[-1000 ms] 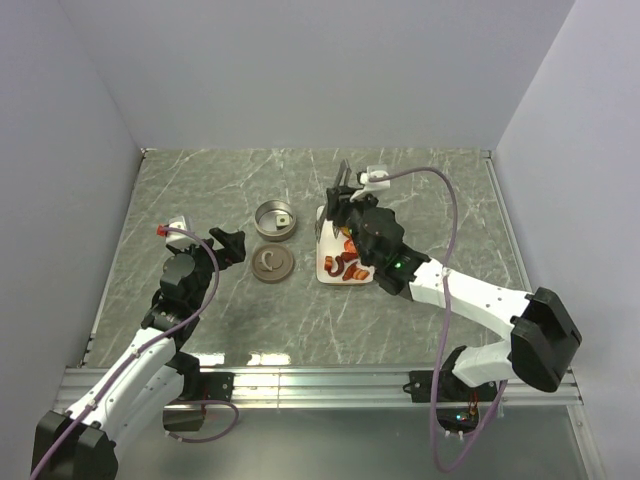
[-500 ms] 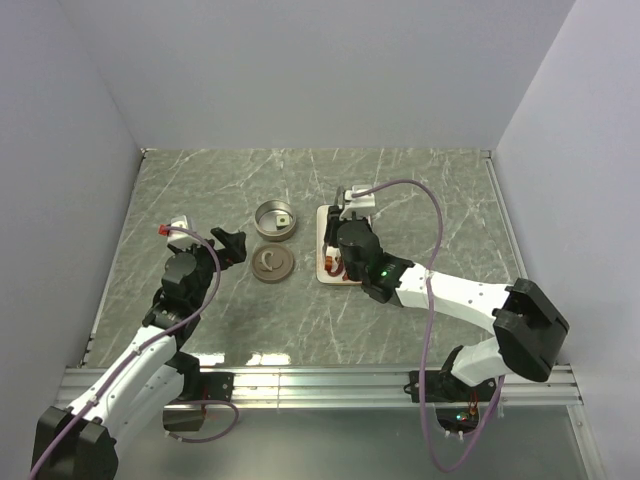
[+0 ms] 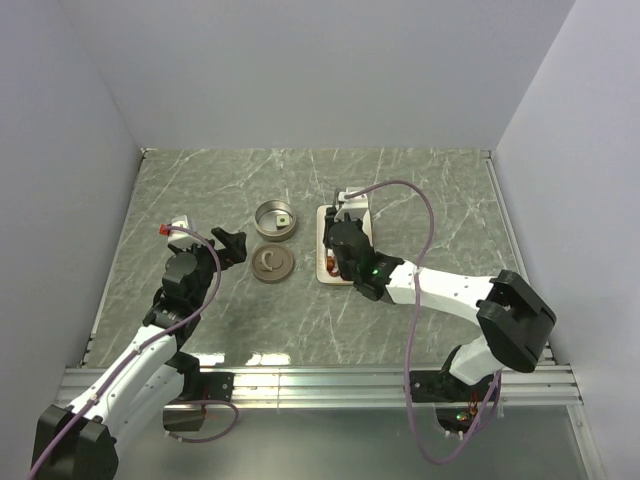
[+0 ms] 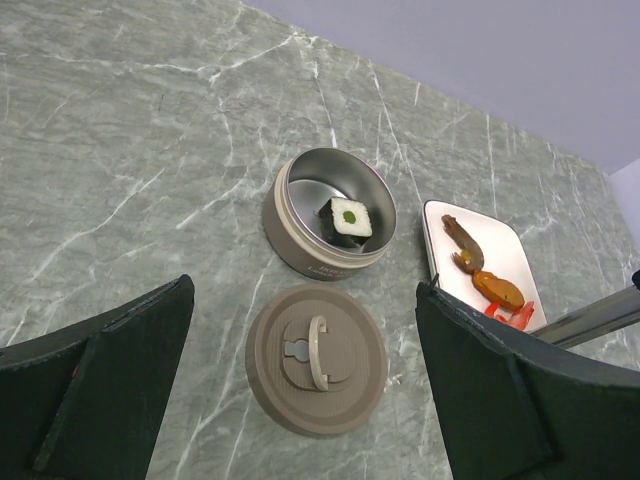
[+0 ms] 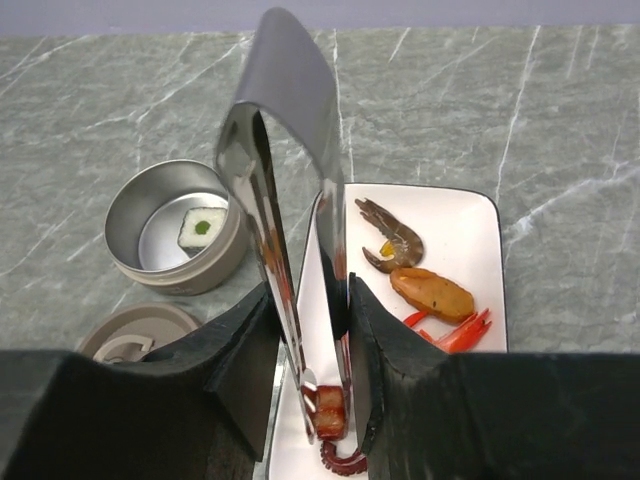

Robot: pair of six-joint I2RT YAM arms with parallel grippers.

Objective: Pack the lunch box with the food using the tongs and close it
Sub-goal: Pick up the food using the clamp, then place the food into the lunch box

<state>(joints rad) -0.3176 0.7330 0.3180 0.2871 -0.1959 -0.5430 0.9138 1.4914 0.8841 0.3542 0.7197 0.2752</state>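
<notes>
The red-brown cube in the tong point(image 5: 290, 120) tips should be lifted next by my right gripper. Then my right gripper should move it outward and across over the box.
The round lunch box point(image 3: 275, 219) stands open with a dark-and-white cube point(image 4: 349, 218) inside. Its brown lid point(image 4: 316, 358) lies flat just in front of it. My left gripper point(image 4: 303, 300) hovers open above the lid, holding nothing. My right gripper point(image 5: 310, 300) is shut on the metal tongs point(image 5: 290, 120), squeezing both arms. The tong tips pinch a red-brown cube of food point(image 5: 329, 412) on the white plate point(image 5: 460, 220). A dark shrimp point(image 5: 392, 240), an orange piece point(image 5: 432, 292), a red piece point(image 5: 455, 330) and a curled red tentacle point(image 5: 340, 462) also lie on the plate.
In the top view the right arm point(image 3: 440, 290) stretches across the table and covers most of the plate point(image 3: 326, 213). Grey walls close in the marble table on three sides.
The right arm has swung left and down over the plate. Its jaws have narrowed, pressing the tong arms together on the red-brown cube. The left arm has not moved.
</notes>
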